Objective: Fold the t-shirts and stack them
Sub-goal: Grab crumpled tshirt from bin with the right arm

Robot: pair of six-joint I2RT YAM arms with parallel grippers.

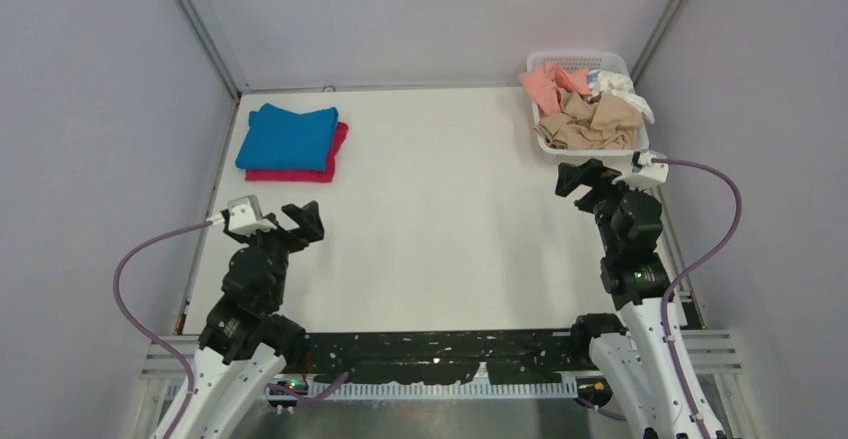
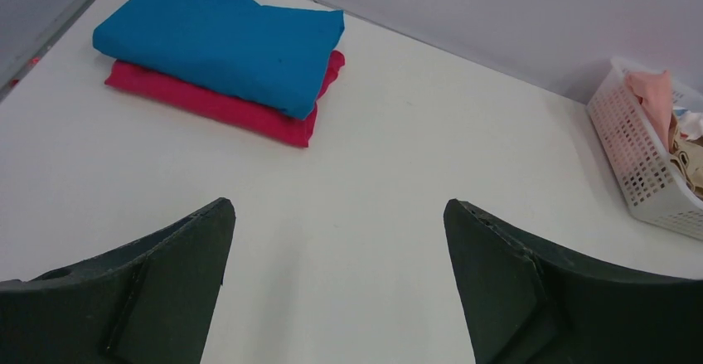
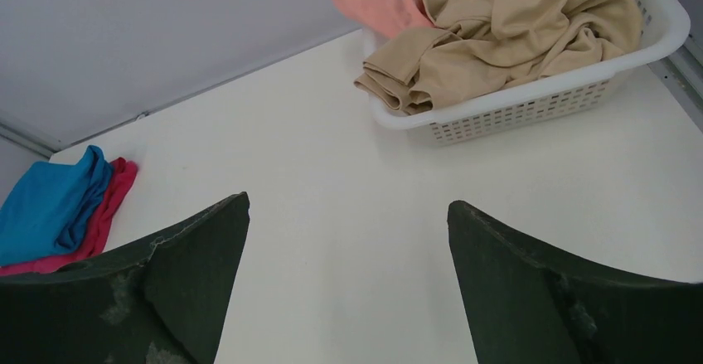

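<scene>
The tan shirt's folds beside the salmon-pink one get my right gripper next, moving outward and down onto them, since they lie uppermost in the basket (image 1: 592, 149).
A folded bright blue t-shirt (image 1: 288, 136) lies on a folded magenta t-shirt (image 1: 335, 154) at the table's far left. The stack shows again in the left wrist view, blue (image 2: 220, 36) over magenta (image 2: 215, 107). A crumpled tan t-shirt (image 1: 590, 122), a salmon-pink one (image 1: 548, 85) and a white one (image 1: 615, 84) fill the white mesh basket (image 1: 592, 149) at the far right. My left gripper (image 1: 297, 221) hovers open, short of the stack, nothing between its fingers. My right gripper (image 1: 585, 174) hangs open just in front of the basket, empty. The tan shirt (image 3: 497, 41) pokes over the basket's left rim at the near corner.
Grey enclosure walls close in on three sides, with metal frame rails at the corners. Purple cables loop out from both wrists. A black base rail (image 1: 440, 354) runs along the near edge between the arm mounts.
</scene>
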